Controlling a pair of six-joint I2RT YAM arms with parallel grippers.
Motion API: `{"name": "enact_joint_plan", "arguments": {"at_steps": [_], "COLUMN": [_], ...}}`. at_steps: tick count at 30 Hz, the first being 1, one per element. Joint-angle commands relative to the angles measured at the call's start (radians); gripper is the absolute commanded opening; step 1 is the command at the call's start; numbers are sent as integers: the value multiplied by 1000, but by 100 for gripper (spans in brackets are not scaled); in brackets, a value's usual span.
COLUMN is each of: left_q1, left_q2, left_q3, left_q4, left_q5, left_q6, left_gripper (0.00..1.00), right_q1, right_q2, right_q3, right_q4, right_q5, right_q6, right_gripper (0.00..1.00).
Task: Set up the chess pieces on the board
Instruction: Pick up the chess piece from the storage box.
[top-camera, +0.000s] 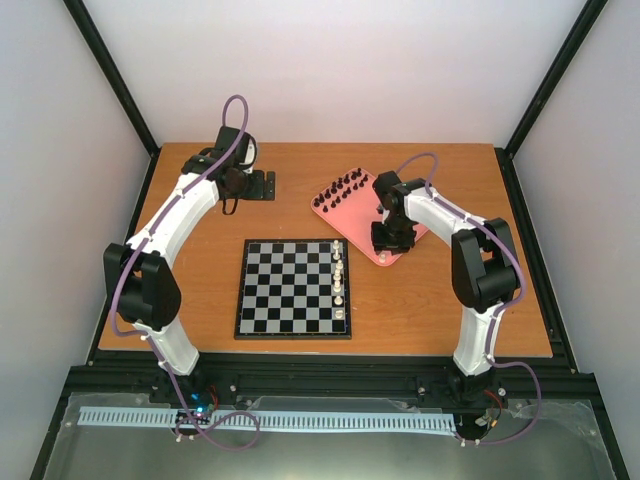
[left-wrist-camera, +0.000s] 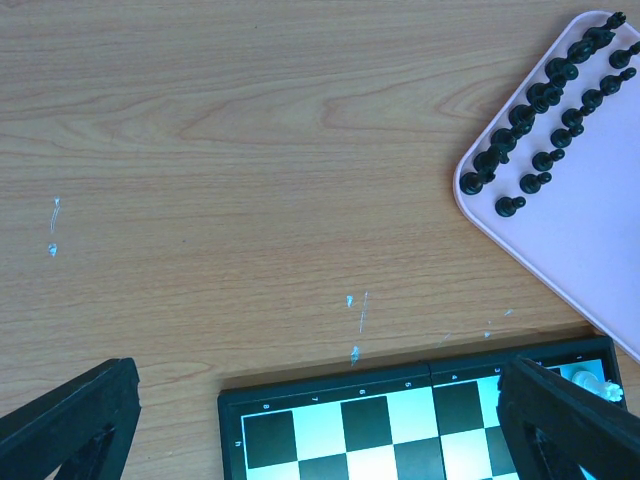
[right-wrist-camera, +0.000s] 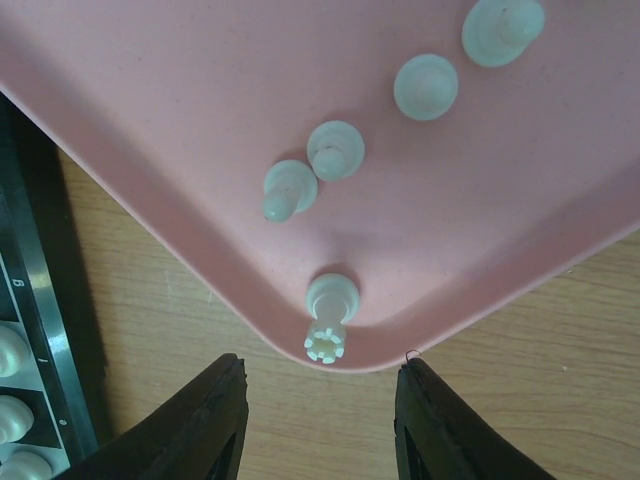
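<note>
The cream-white rook (top-camera: 382, 258) (right-wrist-camera: 328, 318) stands below my right gripper in the tray's near corner. Its neck lines up between my open fingers, so I need to lower them around it.
The board (top-camera: 293, 288) lies mid-table with several cream-white pieces (top-camera: 340, 275) standing along its right edge; its far edge shows in the left wrist view (left-wrist-camera: 400, 420). The pink tray (top-camera: 350, 215) holds two rows of black pieces (top-camera: 338, 190), also seen in the left wrist view (left-wrist-camera: 545, 125). My right gripper (right-wrist-camera: 320, 415) is open above the tray's near corner, just short of a cream-white rook (right-wrist-camera: 328, 318). Several more white pieces (right-wrist-camera: 315, 170) stand on the tray (right-wrist-camera: 180, 120). My left gripper (left-wrist-camera: 320, 440) is open and empty, high above the board's far edge.
The wooden table (top-camera: 200, 260) ends at black frame rails on the left, right and near sides. White pieces on the board's edge show at the left of the right wrist view (right-wrist-camera: 12, 385).
</note>
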Motion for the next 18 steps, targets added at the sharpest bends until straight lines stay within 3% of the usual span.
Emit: {"name": "enact_joint_plan", "arguments": {"at_steps": [1,18], "left_q1": [-1,-2], "left_q2": [0,-13], "left_q3": [8,-6], "left_q4": [-7,-3], "left_q5": [-3,-17], "left_q6": [-5,2], "left_gripper": [100,100], "right_q1": [-4,8], "right_q2": [-10,42], "right_q3": [-9,-15], "right_q4": [16,25], "right_q5": [-18,13], "right_q6": [-2,-15], "right_gripper": [48,45]}}
